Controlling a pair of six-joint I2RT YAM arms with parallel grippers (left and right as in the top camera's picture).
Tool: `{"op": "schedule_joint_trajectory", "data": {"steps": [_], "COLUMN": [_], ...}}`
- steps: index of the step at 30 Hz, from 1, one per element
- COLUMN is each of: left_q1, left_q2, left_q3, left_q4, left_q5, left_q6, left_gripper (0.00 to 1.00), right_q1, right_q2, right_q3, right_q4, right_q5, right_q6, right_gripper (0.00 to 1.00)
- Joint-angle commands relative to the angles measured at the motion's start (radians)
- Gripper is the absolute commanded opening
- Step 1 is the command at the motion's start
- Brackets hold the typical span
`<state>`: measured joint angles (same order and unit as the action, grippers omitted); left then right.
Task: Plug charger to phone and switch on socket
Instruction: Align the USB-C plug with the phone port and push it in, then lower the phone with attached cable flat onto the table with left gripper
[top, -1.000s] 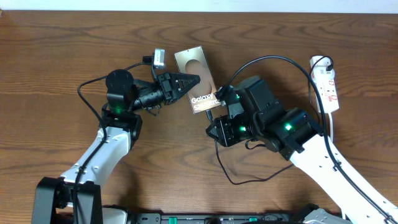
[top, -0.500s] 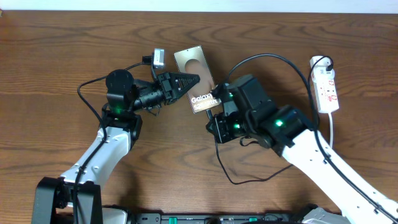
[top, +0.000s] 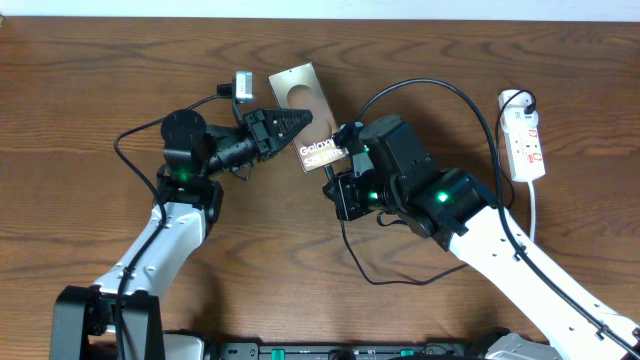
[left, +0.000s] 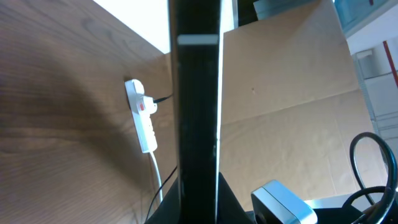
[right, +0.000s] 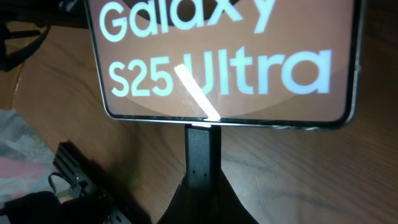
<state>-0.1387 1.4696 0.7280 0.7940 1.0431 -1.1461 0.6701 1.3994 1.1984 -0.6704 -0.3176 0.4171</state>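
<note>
The wood below my left gripper, nearer my base, is clear. My left gripper should next go down and pull back to let go of the phone on that bare tabletop.
The phone, brownish with white "Galaxy" lettering, is held off the table, tilted. My left gripper is shut on its side; in the left wrist view it shows edge-on as a dark bar. My right gripper is shut on the charger's black connector plug, whose tip meets the phone's bottom edge. The charger cable arcs to the white socket at the right, which also shows in the left wrist view.
The cable's slack loops on the wood table below the right arm. A small grey camera block sits on the left wrist. A brown cardboard panel stands beyond the table's right edge.
Both grippers moved left and a little up with the phone and the plug. The phone has tilted and shifted left. The right gripper has closed in on the phone's bottom edge.
</note>
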Motion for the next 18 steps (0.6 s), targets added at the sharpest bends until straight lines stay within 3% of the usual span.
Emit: {"op": "schedule_joint_trajectory", "data": {"steps": [1,11,18], "left_q1": [-0.078,-0.09,-0.09], "left_q2": [-0.013,-0.013,-0.01], "left_q3": [-0.005,-0.005,-0.005], "left_q4": [-0.002,-0.005,-0.023], "left_q5": [0.162,0.177,0.143], "left_q6": [0.063,0.072,0.085], "left_gripper": [0.07,0.07,0.07], "right_q1": [-0.007,-0.01,-0.008], "right_q2": [-0.024,-0.03,-0.033], "right_q3": [0.045,0.045,0.045], "right_q4": [0.027,0.064,-0.115], "right_q5": [0.066,0.079,0.064], "right_q6": [-0.002,-0.002,-0.003], "right_gripper": [0.01,0.01,0.18]}}
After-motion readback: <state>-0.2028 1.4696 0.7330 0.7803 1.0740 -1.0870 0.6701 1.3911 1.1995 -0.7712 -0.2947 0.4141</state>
